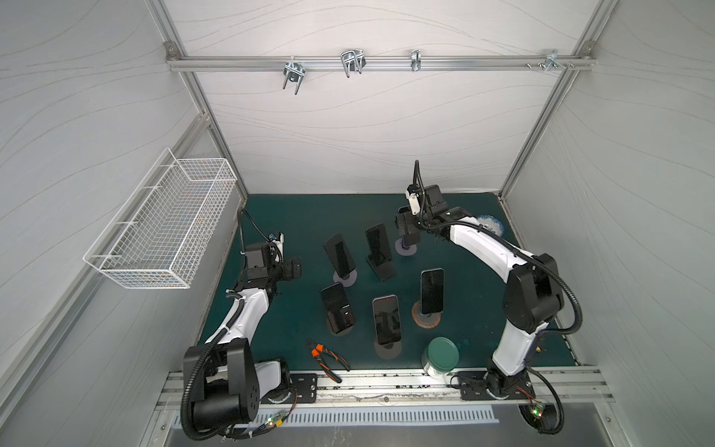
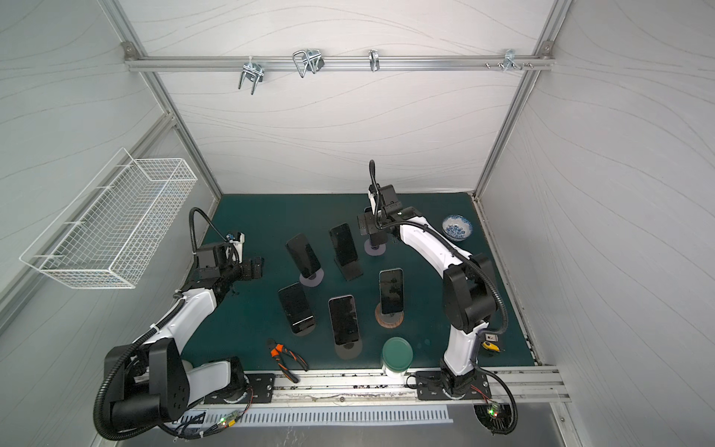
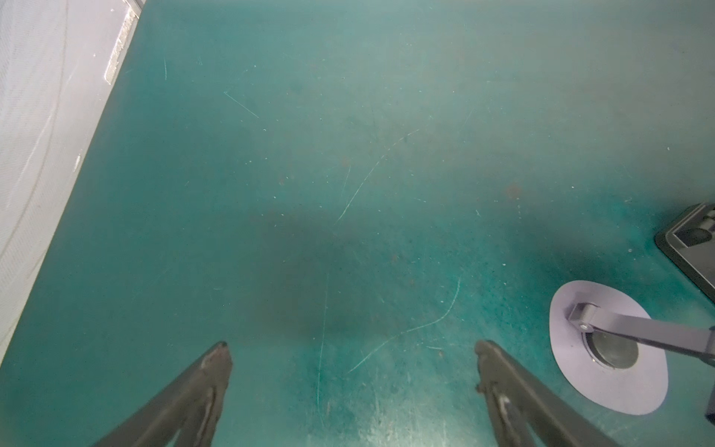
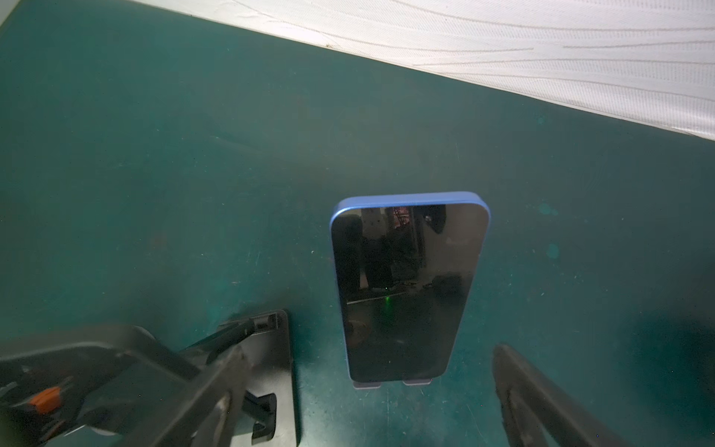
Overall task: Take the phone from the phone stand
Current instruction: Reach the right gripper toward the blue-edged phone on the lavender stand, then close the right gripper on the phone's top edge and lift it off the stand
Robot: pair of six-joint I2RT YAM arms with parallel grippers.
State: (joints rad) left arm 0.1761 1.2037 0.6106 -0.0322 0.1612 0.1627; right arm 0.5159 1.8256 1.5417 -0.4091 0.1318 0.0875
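My right gripper is above and inward of the phone's blue top end (image 4: 411, 204), which is clear of the phone stand's edges. It needs to move outward and down until its fingers are on both sides of that end.
In the right wrist view a blue-edged phone (image 4: 406, 290) with a dark screen leans upright on the two lavender lips of its phone stand (image 4: 417, 382). My right gripper (image 4: 369, 350) is open, one finger on either side of the phone's lower end and clear of it. In both top views this gripper (image 1: 406, 232) (image 2: 373, 232) hangs over the stand's lavender base (image 1: 405, 250) at the back right and hides the phone. My left gripper (image 3: 352, 344) (image 1: 290, 268) is open over bare mat at the left, holding nothing.
Several other phones stand on stands mid-table, the nearest on a black stand (image 1: 381, 267) (image 4: 276, 367) just left of my right gripper. Pliers (image 1: 325, 358) and a green-lidded jar (image 1: 441, 354) sit at the front, a patterned bowl (image 2: 456, 227) at the back right, a wire basket (image 1: 162, 220) on the left wall.
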